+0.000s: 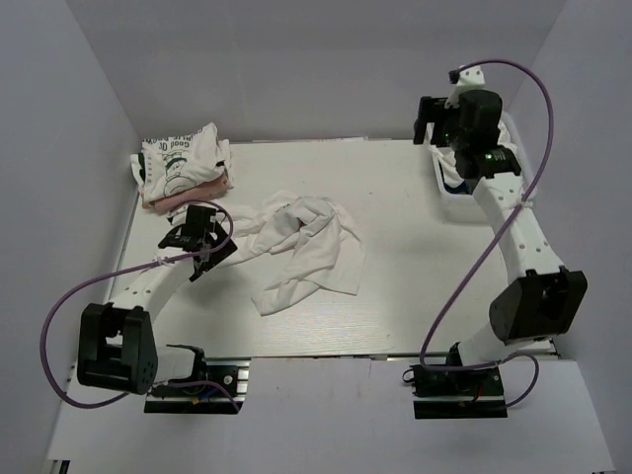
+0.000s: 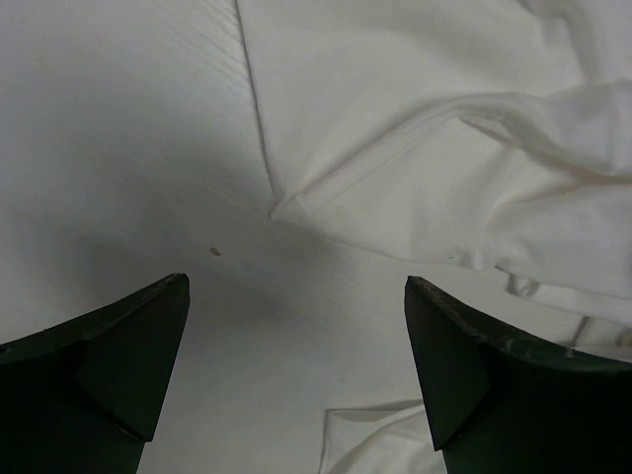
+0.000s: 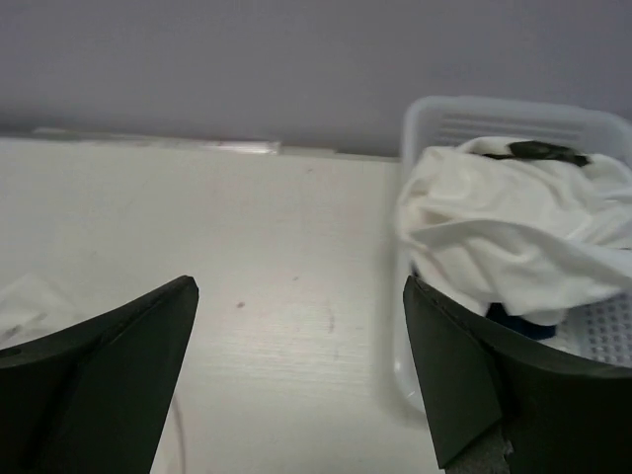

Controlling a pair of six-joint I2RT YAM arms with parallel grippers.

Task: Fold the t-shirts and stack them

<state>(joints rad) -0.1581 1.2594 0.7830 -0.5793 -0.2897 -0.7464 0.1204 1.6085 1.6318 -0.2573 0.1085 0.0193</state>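
The white t-shirt's pointed corner (image 2: 286, 205) lies just beyond the open fingers, which are over bare table, so my left gripper should move outward and down onto it next.
A crumpled white t-shirt (image 1: 301, 247) lies in the middle of the table; its hem and a sleeve fill the left wrist view (image 2: 434, 128). A stack of folded t-shirts (image 1: 183, 163), white with black lettering over a pinkish one, sits at the far left. My left gripper (image 1: 209, 255) is open and empty, low over bare table at the shirt's left edge (image 2: 296, 286). My right gripper (image 1: 427, 123) is open and empty, raised at the far right beside the basket (image 3: 296, 296). White t-shirts (image 3: 513, 222) and a navy one (image 3: 523, 324) lie in the basket.
The white plastic basket (image 3: 474, 117) stands at the far right corner (image 1: 446, 193). White walls close in the table at the back and both sides. Purple cables loop from both arms.
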